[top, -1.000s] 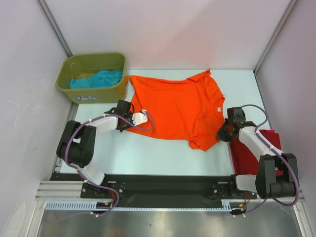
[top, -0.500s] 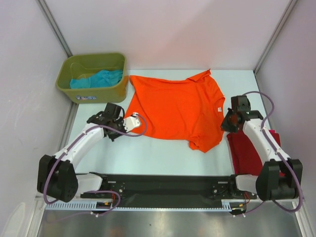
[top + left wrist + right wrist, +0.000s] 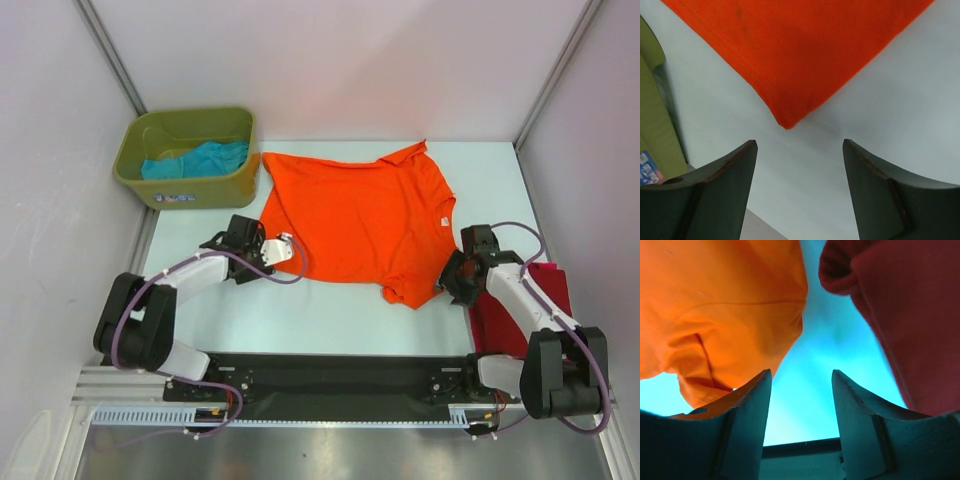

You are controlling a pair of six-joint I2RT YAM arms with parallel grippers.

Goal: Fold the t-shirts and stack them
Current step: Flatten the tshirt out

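The left gripper's fingers span only bare table, so it needs to ease outward and close on the orange t-shirt's pointed corner [image 3: 786, 119], which lies just outward.
A bright orange t-shirt [image 3: 360, 215] lies spread flat on the pale table. My left gripper [image 3: 256, 252] sits at its near left corner. The left wrist view shows that gripper [image 3: 800, 145] open, with the orange corner [image 3: 786, 122] just ahead of the tips and only bare table between the fingers. My right gripper [image 3: 452, 275] is low beside the shirt's near right sleeve. In the right wrist view it [image 3: 801, 374] is open and empty, with the orange sleeve [image 3: 725, 315] to its left and a dark red t-shirt [image 3: 910, 315] to its right. A teal t-shirt [image 3: 200, 158] lies in the bin.
An olive-green plastic bin [image 3: 165, 190] stands at the back left corner of the table, close to the left arm. The dark red t-shirt [image 3: 525, 310] lies at the near right edge under the right arm. White walls enclose three sides.
Both grippers have gone from shut to open. The left gripper shifted a little and rose slightly, staying by the orange corner. The right gripper came nearer, down to the sleeve.
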